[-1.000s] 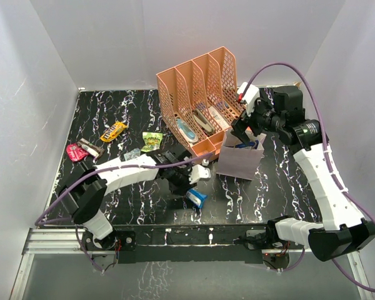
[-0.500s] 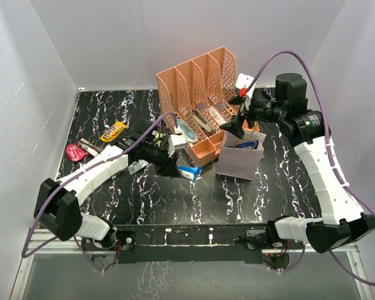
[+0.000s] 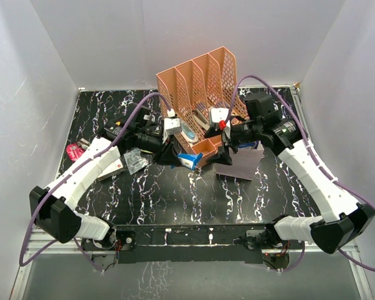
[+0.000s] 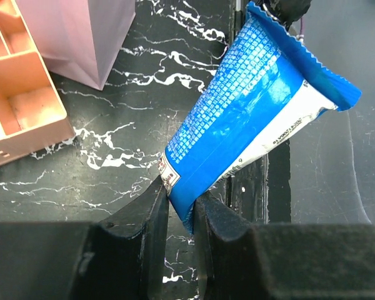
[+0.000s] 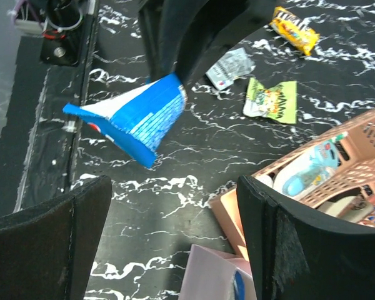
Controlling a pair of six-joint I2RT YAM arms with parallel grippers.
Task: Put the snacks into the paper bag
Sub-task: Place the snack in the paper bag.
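The bar's loose end [image 3: 199, 158] [image 5: 139, 149] lies left of my right gripper in the top view, so next I move across onto it, as my left gripper holds the other end.
My left gripper [image 3: 175, 156] is shut on one end of the blue-white bar [image 3: 189, 161] and holds it above the table, just left of the paper bag [image 3: 242, 165]. In the left wrist view the bar [image 4: 256, 106] sticks out from my gripper [image 4: 181, 206], with the bag [image 4: 81, 31] beyond it. My right gripper [image 3: 224, 147] is open and empty at the bag's left top edge. In its own view my right gripper [image 5: 175, 237] hovers over the bag's mouth [image 5: 219, 278], facing the bar [image 5: 134, 119]. Green [image 5: 272, 100], yellow-orange [image 5: 294, 28] and clear [image 5: 230, 67] packets lie on the table.
The peach mesh organiser [image 3: 200, 94] stands right behind both grippers, touching the bag, with pens and a tool inside. A red packet [image 3: 72, 150] lies at the far left. White walls enclose the black marbled table [image 3: 194, 200].
My left gripper has carried the bar up, close to the bag. My right gripper has swung left and lower, to the bag's left edge.
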